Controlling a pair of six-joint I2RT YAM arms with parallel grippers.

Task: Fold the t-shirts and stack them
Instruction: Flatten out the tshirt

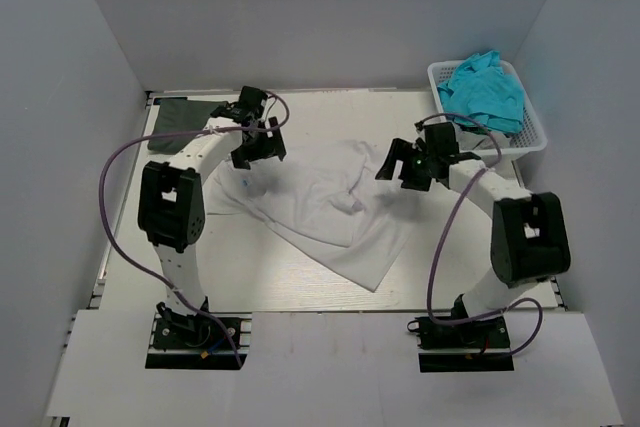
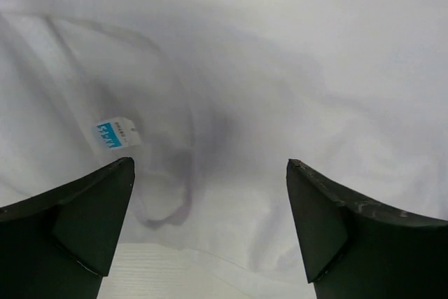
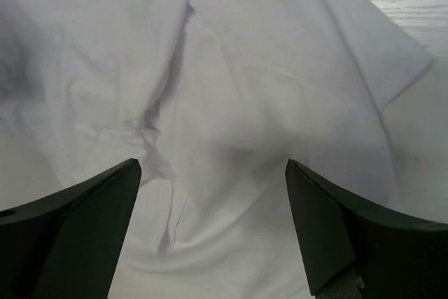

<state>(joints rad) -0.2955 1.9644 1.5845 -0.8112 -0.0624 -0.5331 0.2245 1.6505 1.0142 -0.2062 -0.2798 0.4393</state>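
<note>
The fold of fabric, where cloth bunches up, is below my left gripper and to its right in the top view. My left gripper will move back and down onto that fold next.
A white t-shirt [image 1: 335,209] lies crumpled across the middle of the table. My left gripper [image 1: 258,153] hovers open over its left part. In the left wrist view the white t-shirt [image 2: 294,68] fills the frame, its neck label [image 2: 117,133] showing just beyond the open left gripper [image 2: 210,173]. My right gripper [image 1: 398,171] stands open over the shirt's right part. Wrinkled white cloth [image 3: 238,89] lies under the open right gripper [image 3: 213,173]. A dark grey-green t-shirt [image 1: 186,112] lies flat at the back left. Teal t-shirts [image 1: 486,90] are piled in the basket.
A white lattice basket [image 1: 535,132] stands at the back right corner. Grey walls enclose the table on three sides. Bare table [image 1: 270,282] shows in front of the white shirt, with a strip of it [image 2: 154,274] under the left fingers.
</note>
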